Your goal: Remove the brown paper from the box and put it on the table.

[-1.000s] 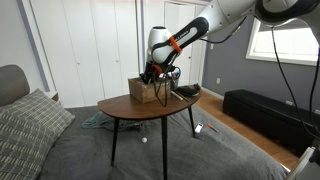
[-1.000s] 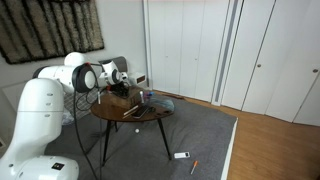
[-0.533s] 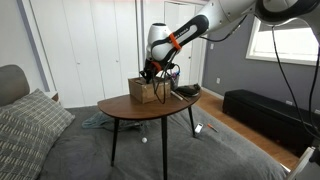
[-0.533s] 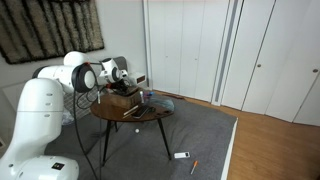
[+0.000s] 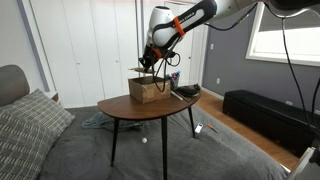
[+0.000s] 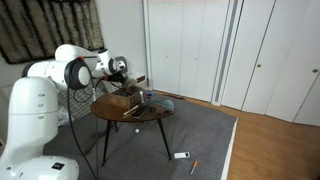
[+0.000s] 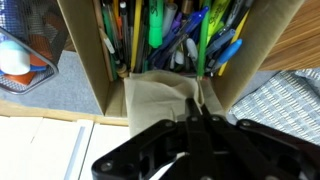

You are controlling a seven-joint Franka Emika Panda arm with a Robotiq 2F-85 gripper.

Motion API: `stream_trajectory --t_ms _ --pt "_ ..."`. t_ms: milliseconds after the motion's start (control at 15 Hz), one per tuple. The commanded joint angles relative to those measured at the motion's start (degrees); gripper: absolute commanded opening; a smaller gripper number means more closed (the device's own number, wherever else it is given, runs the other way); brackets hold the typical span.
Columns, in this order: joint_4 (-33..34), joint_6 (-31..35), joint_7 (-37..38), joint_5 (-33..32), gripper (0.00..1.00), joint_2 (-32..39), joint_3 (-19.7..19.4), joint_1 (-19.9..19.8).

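Note:
The brown paper [image 7: 155, 100] goes back and down with my gripper next for release on the bare tabletop beside the box, which lies below my gripper and back.
A small cardboard box [image 5: 143, 90] stands on the round wooden table [image 5: 120, 110]; it also shows in an exterior view [image 6: 122, 100]. In the wrist view the box [image 7: 85, 50] holds several pens and markers [image 7: 170, 30]. My gripper [image 5: 147, 64] hangs just above the box and also shows in an exterior view [image 6: 128, 79]. In the wrist view the gripper [image 7: 195, 113] is shut on the brown paper [image 7: 155, 100], which hangs in front of the box's open compartment. In one exterior view the paper shows as a flat sheet held in the gripper just above the box; in the other it is too small to make out clearly.
A dark dish [image 5: 185, 92] and a pen [image 6: 132, 112] lie on the table beside the box. A dark wire-mesh container with an orange thing [image 7: 15, 60] shows at the left of the wrist view. A couch cushion [image 5: 30, 120] lies near; small objects [image 6: 180, 155] lie on the floor.
The arm has risen from the box, and the shut gripper now sits higher above it, holding the brown paper.

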Motion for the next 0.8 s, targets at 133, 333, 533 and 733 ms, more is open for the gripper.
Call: stream_trajectory --t_ms 133,333,533,733 --pt "-5.85 -0.89 -2.15 1.79 0.00 -6.83 4.00 0.13" --pt "-7.50 -1.89 -1.62 2.64 0.00 -7.98 6.62 0.80" --pt "-8.97 -1.22 -1.51 1.93 0.00 -7.57 8.53 1.91" --pt "-9.73 -1.40 -1.71 1.84 0.00 -6.61 9.87 3.17"
